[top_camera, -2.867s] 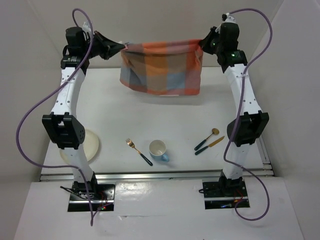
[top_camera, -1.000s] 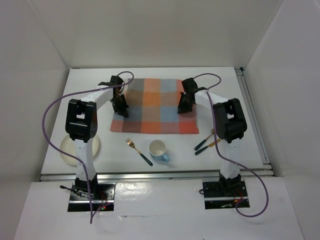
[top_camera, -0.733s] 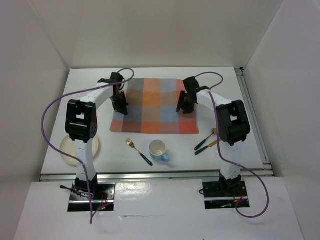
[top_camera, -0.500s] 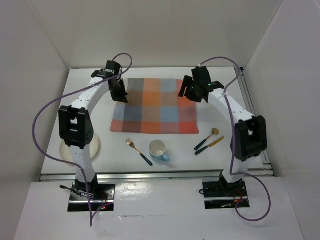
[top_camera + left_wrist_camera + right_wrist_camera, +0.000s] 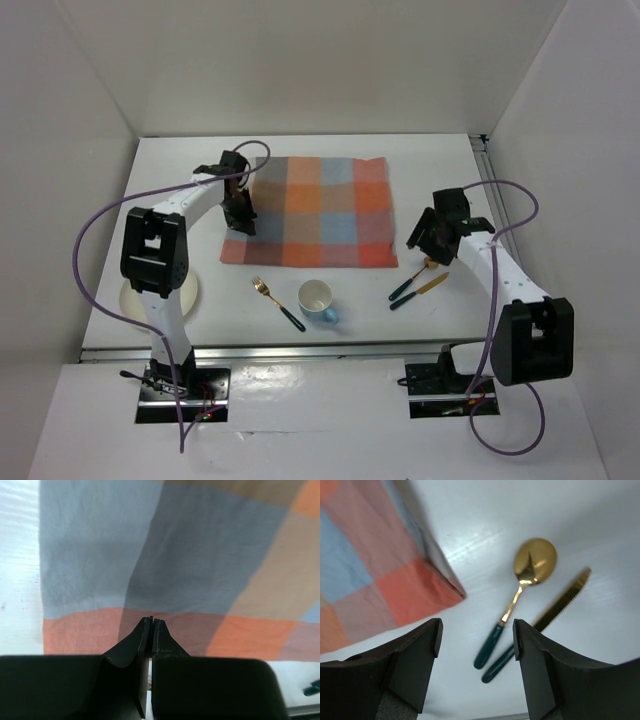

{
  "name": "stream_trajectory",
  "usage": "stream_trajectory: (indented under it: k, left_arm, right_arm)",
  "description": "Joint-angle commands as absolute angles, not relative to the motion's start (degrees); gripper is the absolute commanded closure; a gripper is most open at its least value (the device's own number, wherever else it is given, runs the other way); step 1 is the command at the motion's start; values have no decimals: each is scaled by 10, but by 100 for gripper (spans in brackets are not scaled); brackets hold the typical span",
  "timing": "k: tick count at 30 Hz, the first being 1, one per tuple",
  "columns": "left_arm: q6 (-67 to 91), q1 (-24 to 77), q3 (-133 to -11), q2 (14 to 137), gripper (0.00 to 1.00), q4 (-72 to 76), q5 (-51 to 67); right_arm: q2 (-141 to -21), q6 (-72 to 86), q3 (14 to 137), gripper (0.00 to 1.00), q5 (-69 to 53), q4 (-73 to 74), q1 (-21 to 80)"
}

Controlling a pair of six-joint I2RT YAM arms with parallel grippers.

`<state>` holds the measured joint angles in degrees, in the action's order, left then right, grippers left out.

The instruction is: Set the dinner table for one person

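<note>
I will lower my left gripper slightly and move it back a little onto the cloth's near orange strip (image 5: 249, 251) (image 5: 134, 622). Then I will open it to let go, because the cloth already lies flat there.
The white dinner table (image 5: 440, 170) carries an orange, blue and grey checked cloth (image 5: 310, 212), spread flat at its middle. My left gripper (image 5: 240, 212) hangs low over the cloth's left edge. In the left wrist view its jaws (image 5: 151, 622) stand together bar a hairline slit, with no cloth (image 5: 200, 555) between them. My right gripper (image 5: 425, 238) is open just right of the cloth. The right wrist view shows it (image 5: 476, 630) empty above the gold spoon (image 5: 527, 570) and the knife (image 5: 555, 605), both with dark green handles.
A pale plate (image 5: 190, 292) lies at the near left, half hidden by the left arm. A gold fork (image 5: 278, 303) and a light-blue cup (image 5: 318, 300) sit in front of the cloth. The spoon (image 5: 413, 278) and knife (image 5: 420, 290) lie near right. White walls enclose the table.
Both arms lowered the cloth and laid it flat. The right gripper let go, opened and swung right and nearer, over the spoon and knife. The left gripper stayed at the cloth's left edge.
</note>
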<state>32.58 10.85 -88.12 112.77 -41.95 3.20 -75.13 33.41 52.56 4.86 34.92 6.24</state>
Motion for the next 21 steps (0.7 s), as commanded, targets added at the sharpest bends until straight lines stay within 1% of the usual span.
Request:
stream_trajectory:
  k: [1,2,5,9,11,14,16,21]
  left_arm:
    - [339,116,-871,1140,89,-396,16]
    - [339,116,-864,1148,91,-396,9]
    - [339,116,-843,1153,94,-402,2]
    - [344,116,-801,1158,94,-396,12]
    - [345,116,-782,1153,94,-385,18]
    - [345,116,-782,1148,97,-385,18]
    - [345,121,-782,1148,98,-392,11]
    - [345,121,-760,1117,98,-398,-1]
  right_arm:
    - [-711,342,506,30,40,360,47]
    - [-711,342,500,30,32,360,38]
    - [-716,337,483,30,10,336,32]
    - [-744,319,497,30,-27,300,32]
    - [-765,305,524,30,-22,285,74]
    - [-828,299,572,26,21,290,127]
    - [-868,299,586,26,28,290,141]
    - [-896,304,593,26,28,290,151]
